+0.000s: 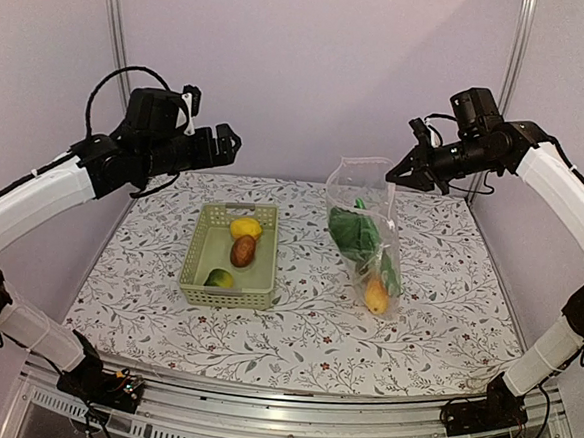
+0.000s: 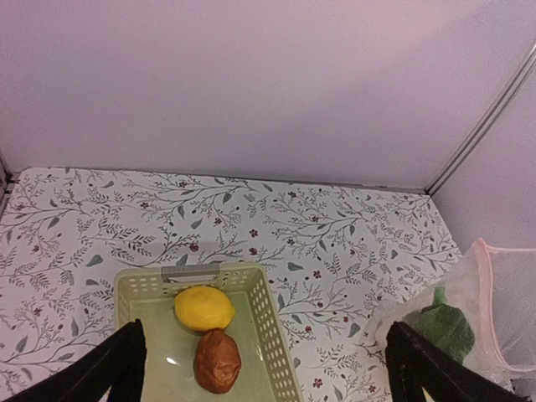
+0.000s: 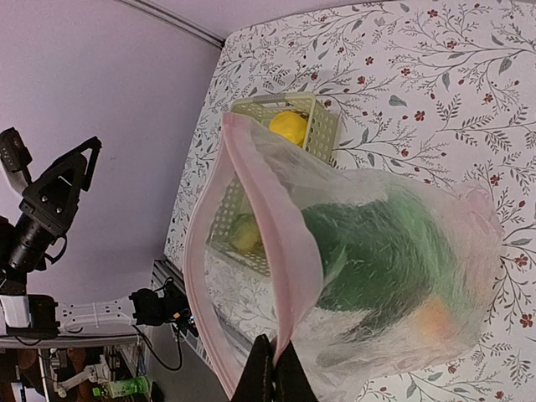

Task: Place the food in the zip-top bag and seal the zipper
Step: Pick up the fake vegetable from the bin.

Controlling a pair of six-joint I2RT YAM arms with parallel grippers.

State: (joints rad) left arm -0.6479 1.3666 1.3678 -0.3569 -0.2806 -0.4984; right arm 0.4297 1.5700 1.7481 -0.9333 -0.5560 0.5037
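My left gripper is above the reddish-brown round piece and will next tilt its fingers downward and lower them around it from above, because the basket's sides close it in.
My right gripper is shut on the pinkish zipper strip of the clear zip-top bag and holds its mouth up while the bottom rests on the table. The mouth gapes open. Inside the bag are a leafy green and an orange-yellow piece. The pale green basket holds a yellow lemon, a reddish-brown round piece and a yellow-green piece. My left gripper is open and empty, high above the table, toward the front of the basket. Its view shows the lemon and the brown piece.
The floral tablecloth covers the table. Purple walls and metal posts close the back and sides. The bag stands just right of the basket. In the right wrist view the left arm shows beyond the bag's mouth.
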